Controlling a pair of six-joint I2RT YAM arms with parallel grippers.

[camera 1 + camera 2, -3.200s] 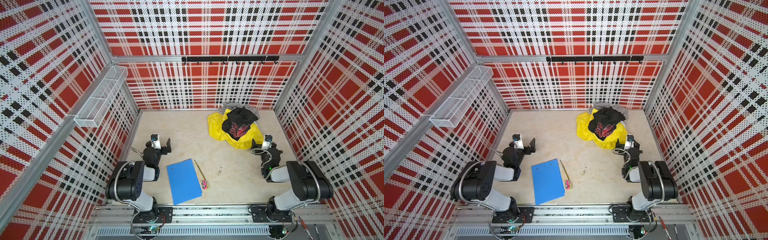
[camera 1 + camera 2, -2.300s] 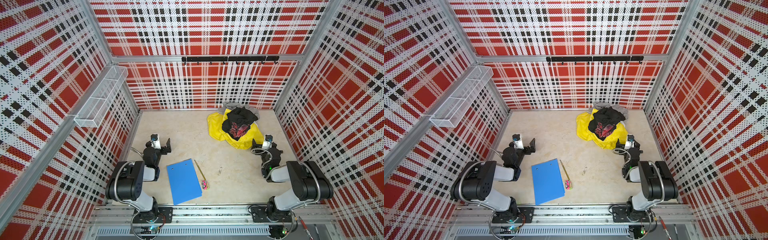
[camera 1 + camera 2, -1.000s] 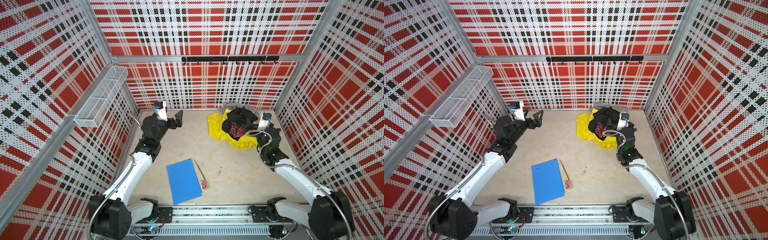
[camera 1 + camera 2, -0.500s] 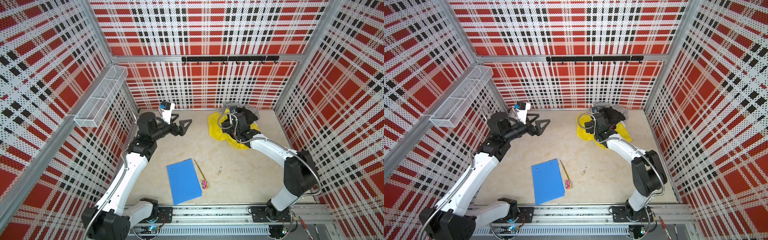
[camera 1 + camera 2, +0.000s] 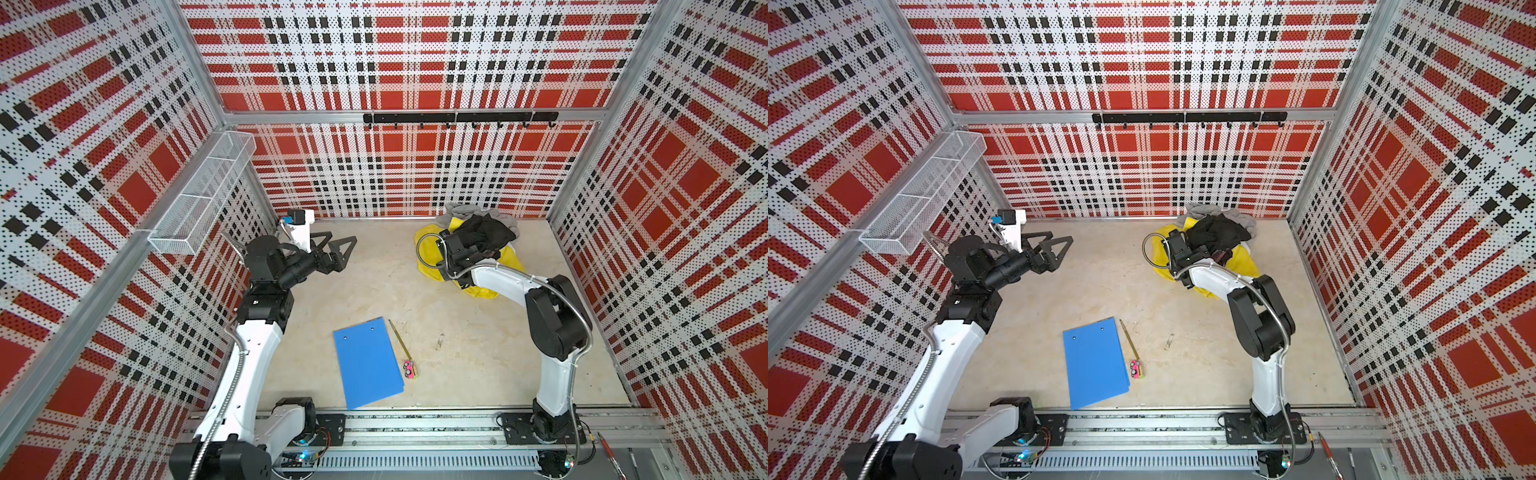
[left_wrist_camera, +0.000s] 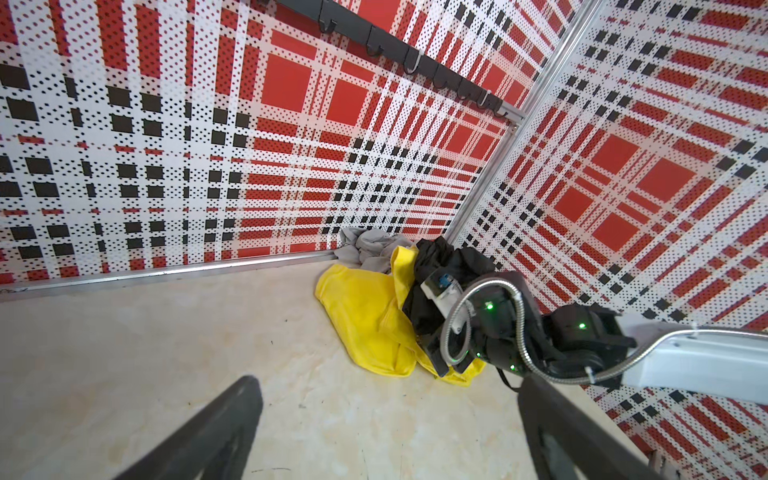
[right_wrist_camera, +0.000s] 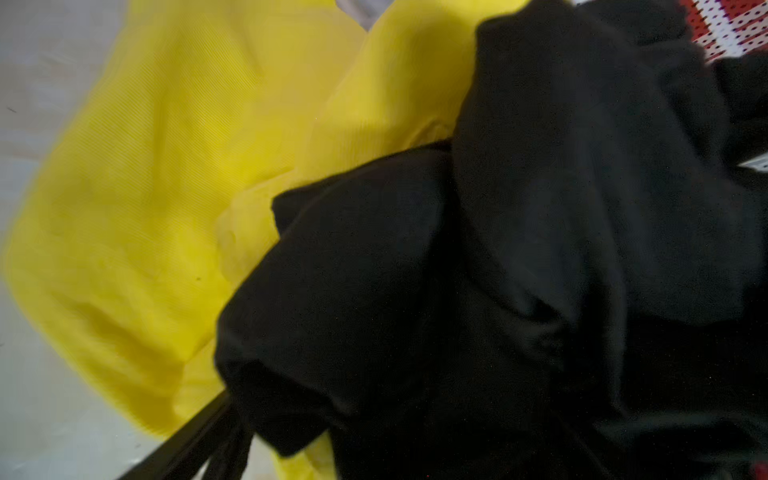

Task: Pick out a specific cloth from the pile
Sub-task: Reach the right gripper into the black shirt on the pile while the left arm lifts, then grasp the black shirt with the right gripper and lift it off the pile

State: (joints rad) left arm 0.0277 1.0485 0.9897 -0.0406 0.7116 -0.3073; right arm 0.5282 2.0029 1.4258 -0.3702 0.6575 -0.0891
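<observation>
Next, the right gripper presses lower into the black garment's near heap [image 5: 477, 244] [image 7: 432, 364] and closes on it, since black folds already lie over my open fingers.
The pile [image 5: 465, 249] lies in the back right corner: a bright yellow garment [image 5: 428, 253] [image 6: 365, 316] at the bottom, a black garment [image 5: 486, 235] [image 7: 540, 249] on top, a pale grey one [image 6: 370, 245] against the wall. The cloth is hidden; no white fabric shows. My right gripper [image 6: 449, 359] is at the pile's front left edge, jaws open and pressed into the black garment. One finger [image 7: 187, 451] shows in the right wrist view; the black fabric fills the right half, and yellow fabric much of the left. My left gripper [image 5: 338, 249] [image 6: 386, 419] hangs open and empty above the floor at the back left, facing the pile.
A blue folder [image 5: 368, 363] lies at the front centre, with a pencil [image 5: 400, 338] and a small pink eraser [image 5: 410, 369] beside it. A wire basket [image 5: 203, 195] hangs on the left wall. A black hook rail [image 5: 457, 117] runs along the back wall.
Both arms have unfolded from their rest at the front. The right gripper reached onto the pile. The left gripper rose to the back left and has drawn slightly left in the last half second.
</observation>
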